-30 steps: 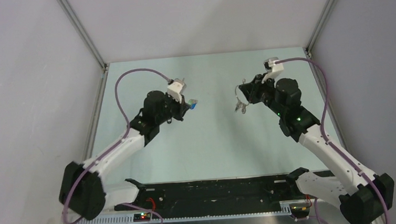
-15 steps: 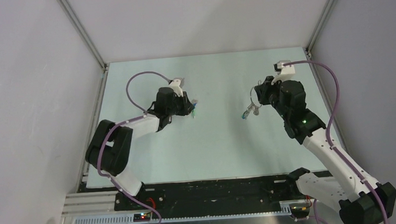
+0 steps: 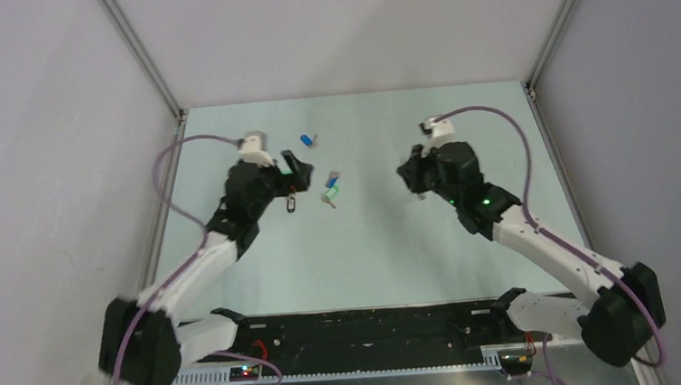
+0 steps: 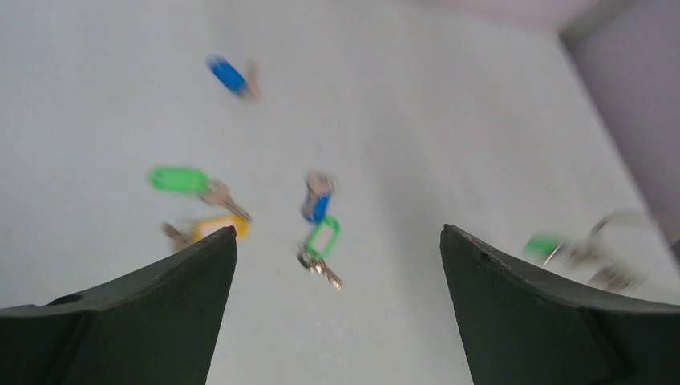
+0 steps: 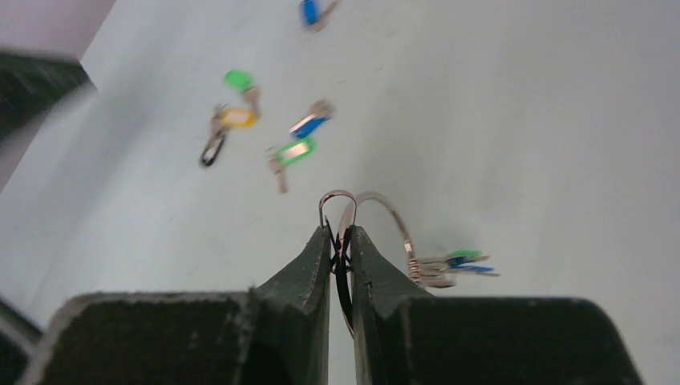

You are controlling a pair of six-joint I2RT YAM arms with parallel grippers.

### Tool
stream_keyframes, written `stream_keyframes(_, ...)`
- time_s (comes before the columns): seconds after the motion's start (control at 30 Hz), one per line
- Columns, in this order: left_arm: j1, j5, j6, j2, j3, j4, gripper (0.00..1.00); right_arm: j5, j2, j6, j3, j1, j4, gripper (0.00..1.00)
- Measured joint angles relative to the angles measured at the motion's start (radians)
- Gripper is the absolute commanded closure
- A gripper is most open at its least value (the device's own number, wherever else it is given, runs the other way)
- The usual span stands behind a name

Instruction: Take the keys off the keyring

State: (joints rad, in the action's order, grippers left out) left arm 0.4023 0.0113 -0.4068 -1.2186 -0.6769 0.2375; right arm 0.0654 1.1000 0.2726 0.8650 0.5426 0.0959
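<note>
I should swing my right gripper up and left in the top view and release the keyring [image 5: 383,204] in mid-air, so that it flies to the bare tabletop [image 5: 176,162] beside the dark tag.
My right gripper [image 5: 339,233] is shut on the thin silver keyring [image 5: 383,204], which stands up above the fingertips. A small bunch of keys [image 5: 449,265] with green and blue caps hangs on the ring's right side. Several loose keys lie on the table: a blue-capped one [image 3: 306,140] at the back, and a blue [image 4: 317,204] and a green [image 4: 323,237] one together. My left gripper [image 4: 338,228] hangs wide open to the left of these two, holding nothing. From the top, my left gripper [image 3: 297,171] and right gripper [image 3: 408,174] face each other across the table's middle.
A yellow-capped key [image 5: 236,118] with a dark tag [image 5: 210,148] lies by the left gripper, next to a green-capped key [image 5: 238,80]. Grey enclosure walls with metal posts [image 3: 142,57] close in the pale table [image 3: 368,254] on three sides.
The left gripper has opened and let go of a green-capped key, which now lies on the table. It has drawn back to the left. The right gripper moved left with the ring.
</note>
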Motion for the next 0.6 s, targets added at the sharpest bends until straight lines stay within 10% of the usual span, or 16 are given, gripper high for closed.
stream_keyframes(0.27, -0.121, -0.348, -0.055, 0.413, -0.161, -0.372, 0.0, -0.126, 0.362, 0.003, 0.291, 0.295, -0.093, 1.0)
stream_keyframes(0.33, -0.122, -0.414, -0.029, 0.47, -0.182, -0.425, 0.0, -0.191, 0.446, 0.003, 0.438, 0.336, -0.117, 0.73)
stream_keyframes(0.37, -0.122, -0.439, -0.016, 0.486, -0.187, -0.444, 0.0, -0.215, 0.472, 0.005, 0.494, 0.345, -0.127, 0.32)
stream_keyframes(0.43, -0.124, -0.491, 0.019, 0.526, -0.193, -0.483, 0.0, -0.258, 0.51, 0.021, 0.614, 0.349, -0.14, 0.06)
stream_keyframes(0.6, -0.124, -0.539, 0.077, 0.546, -0.198, -0.547, 0.0, -0.294, 0.521, 0.043, 0.727, 0.283, -0.145, 0.01)
